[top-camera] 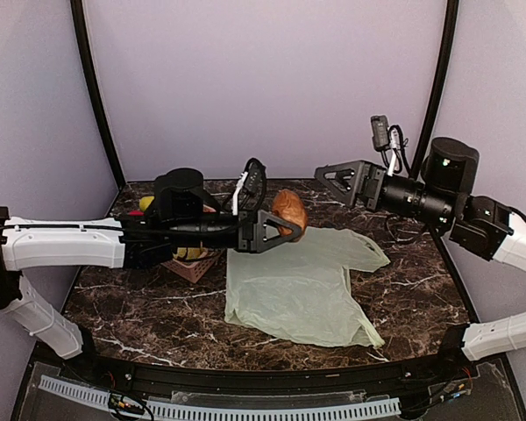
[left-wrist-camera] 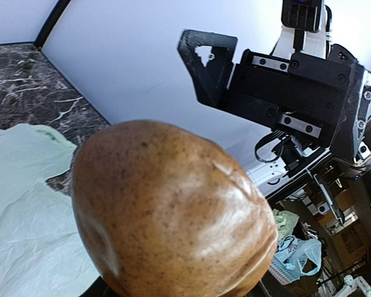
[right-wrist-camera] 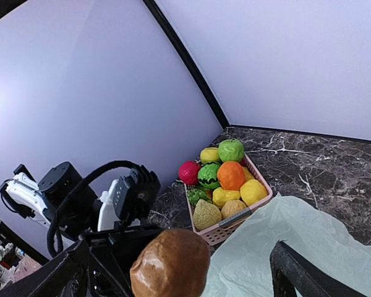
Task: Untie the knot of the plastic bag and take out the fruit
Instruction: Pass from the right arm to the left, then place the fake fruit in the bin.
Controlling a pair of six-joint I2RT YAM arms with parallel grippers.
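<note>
My left gripper goes left in the top view next, since other fruits lie in the pink basket. It then goes down over the basket and releases the brown fruit (top-camera: 289, 210).
A brown oval fruit (top-camera: 289, 210) hangs above the table's middle back, and my left gripper (top-camera: 285, 226) is shut on it from the left. It fills the left wrist view (left-wrist-camera: 173, 210). My right gripper (top-camera: 324, 180) stands open just right of the fruit, apart from it. In the right wrist view the fruit (right-wrist-camera: 170, 263) shows between the spread fingers (right-wrist-camera: 297, 275). The pale green plastic bag (top-camera: 302, 285) lies flat and limp on the table below. An orange fruit (right-wrist-camera: 230, 175) and a green apple-like one (right-wrist-camera: 230, 150) sit in the basket.
A pink basket (right-wrist-camera: 260, 204) of several toy fruits stands at the back left, partly under my left arm (top-camera: 193, 259). Purple walls close in the back and sides. The dark marble table (top-camera: 140, 307) shows around the bag.
</note>
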